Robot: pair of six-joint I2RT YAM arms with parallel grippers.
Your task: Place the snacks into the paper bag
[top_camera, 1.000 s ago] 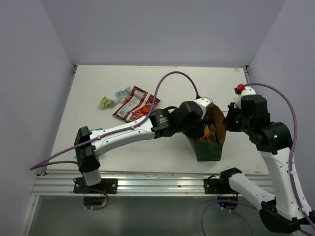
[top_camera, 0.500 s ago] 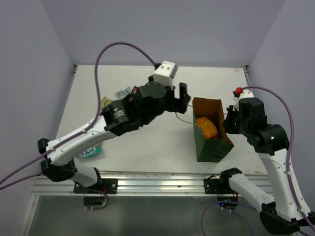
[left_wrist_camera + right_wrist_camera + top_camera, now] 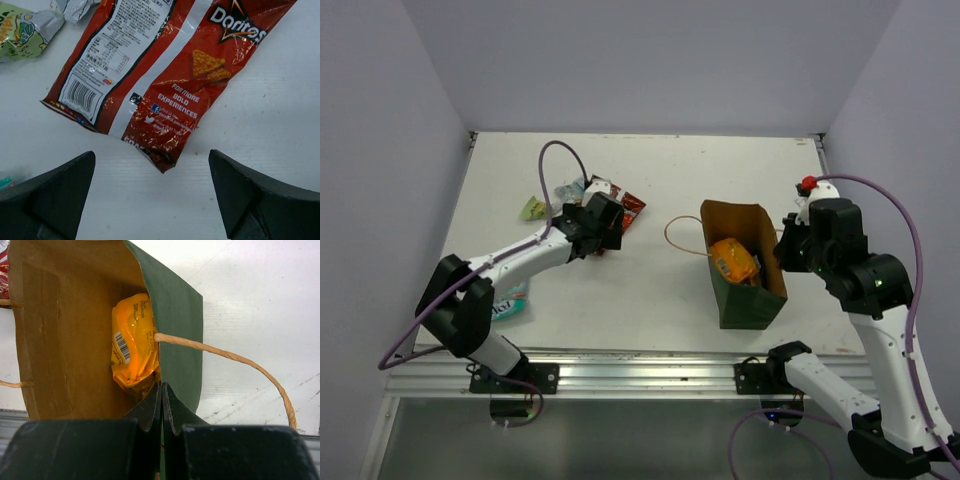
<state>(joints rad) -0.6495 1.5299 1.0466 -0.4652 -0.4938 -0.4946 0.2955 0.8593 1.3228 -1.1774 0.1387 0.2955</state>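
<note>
Only the tip of the packet reaches between my open fingers, so my left gripper will next go down and move outward over the near corner of the red-and-white packet (image 3: 623, 207).
The dark green paper bag (image 3: 748, 300) stands upright at the right with its brown inside (image 3: 60, 330) showing. An orange-yellow packet (image 3: 733, 260) (image 3: 132, 340) lies inside it. My right gripper (image 3: 786, 250) (image 3: 161, 389) is shut on the bag's right wall (image 3: 175, 325) at the rim. My left gripper (image 3: 608, 228) (image 3: 152, 195) hangs open just above the table, its fingers (image 3: 50, 200) either side of the lower corner of a red-and-white packet (image 3: 165, 65) (image 3: 623, 207). Neither finger touches the packet.
A light green packet (image 3: 533, 208) (image 3: 22, 30) and a pale blue-silver one (image 3: 570, 190) lie left of the red one. A teal packet (image 3: 510, 300) lies by the left arm. The bag's loop handles (image 3: 678, 235) (image 3: 240, 362) stick out on both sides.
The left arm swung from over the bag back to the red packet on the left, opening its jaws. The orange-yellow packet now lies in the bag. The right arm held still.
</note>
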